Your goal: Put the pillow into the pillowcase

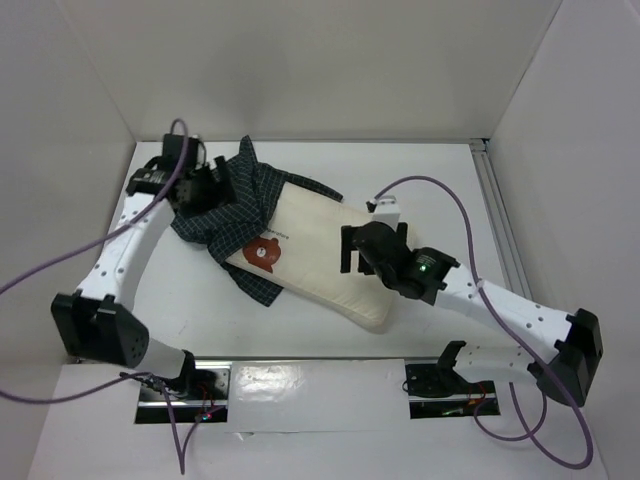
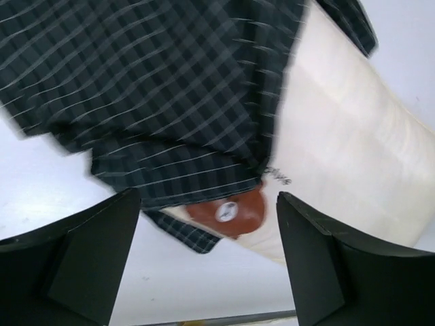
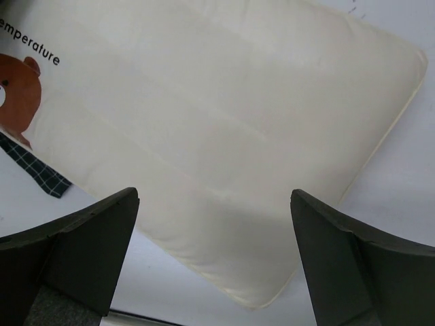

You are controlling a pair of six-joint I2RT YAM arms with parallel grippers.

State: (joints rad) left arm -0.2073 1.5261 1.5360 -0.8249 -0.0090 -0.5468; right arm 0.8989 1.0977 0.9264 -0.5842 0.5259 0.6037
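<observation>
The robot's left gripper will next move back and down to the small fold beside the bear print, where cloth sticks out past the pillow (image 1: 315,255).
The cream pillow (image 1: 315,255) lies slantwise in the middle of the table, with a brown bear print (image 1: 264,253) near its left end. The dark checked pillowcase (image 1: 235,200) is bunched over and around the pillow's upper left end. My left gripper (image 1: 205,185) hovers open and empty above the bunched pillowcase (image 2: 156,102), with the pillow (image 2: 340,149) to its right. My right gripper (image 1: 350,250) hovers open and empty above the pillow's bare right half (image 3: 217,122). A checked corner of the pillowcase (image 3: 41,176) shows under the pillow at the left of the right wrist view.
White walls enclose the table at the back and on both sides. An aluminium rail (image 1: 497,215) runs along the right edge. Purple cables (image 1: 440,195) loop from both arms. A metal strip (image 1: 300,385) lines the near edge between the arm bases.
</observation>
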